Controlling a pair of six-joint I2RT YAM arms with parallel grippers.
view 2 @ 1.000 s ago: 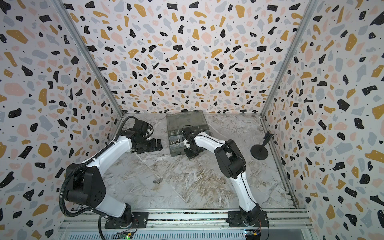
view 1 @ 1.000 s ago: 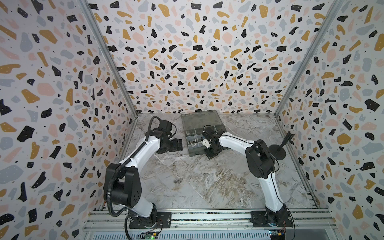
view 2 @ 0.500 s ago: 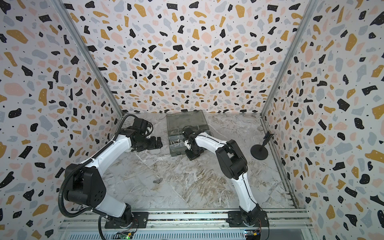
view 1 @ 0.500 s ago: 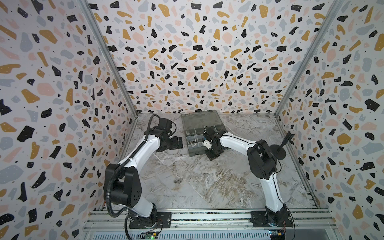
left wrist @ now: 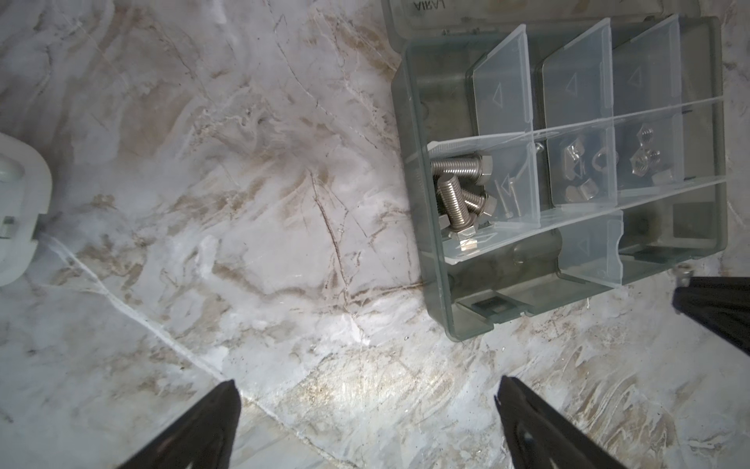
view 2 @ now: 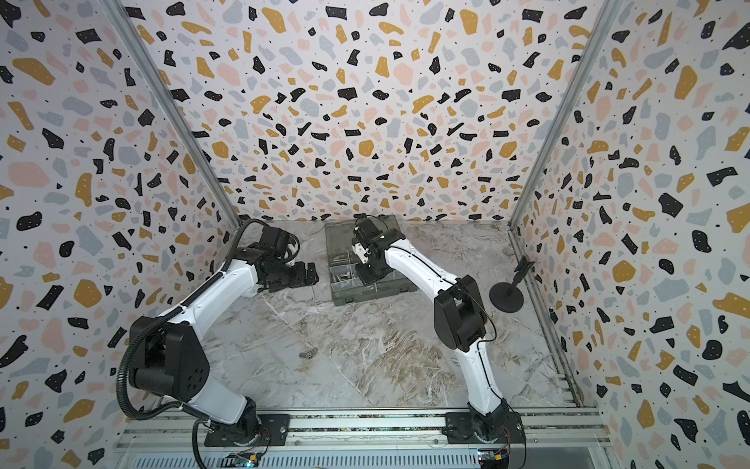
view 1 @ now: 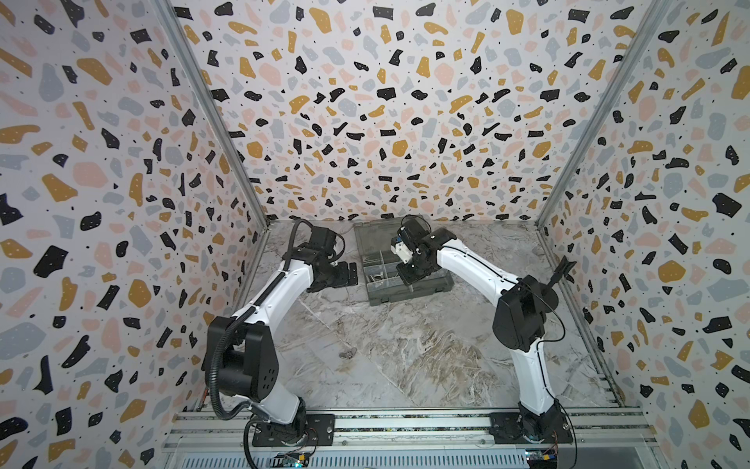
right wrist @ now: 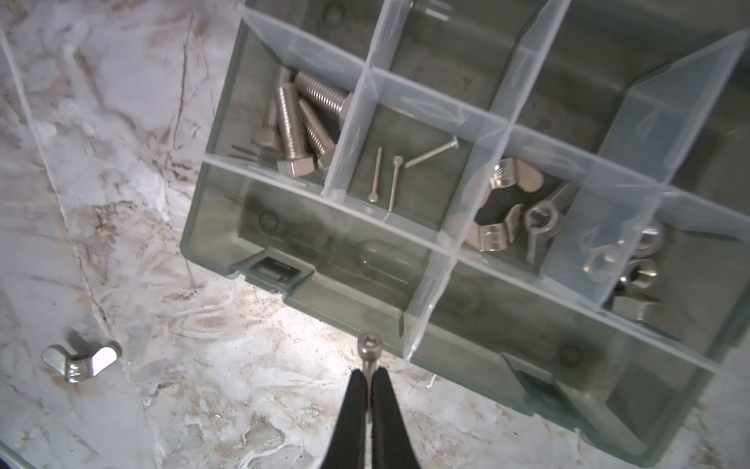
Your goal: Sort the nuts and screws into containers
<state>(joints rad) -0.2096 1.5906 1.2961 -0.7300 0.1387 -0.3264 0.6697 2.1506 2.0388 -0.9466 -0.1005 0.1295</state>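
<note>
I will move my right gripper outward past the front side of the organiser box, over the thin-screw container, and release the screw, since like screws already lie there.
My right gripper is shut on a small socket-head screw, whose head sticks out past the fingertips. It hangs just outside the front wall of the translucent grey organiser box. The box's containers hold thick bolts, thin screws, wing nuts and hex nuts. One wing nut lies loose on the marble table. My left gripper stands open and empty over bare table, left of the box. Both top views show the left gripper and the right gripper.
A white rounded case lies on the table away from the box. A black stand sits by the right wall. A small metal piece lies mid-table. The box's lid lies open towards the back wall.
The right arm's wrist has lifted slightly and its elbow has drifted right, still holding the screw. The left arm has barely moved.
</note>
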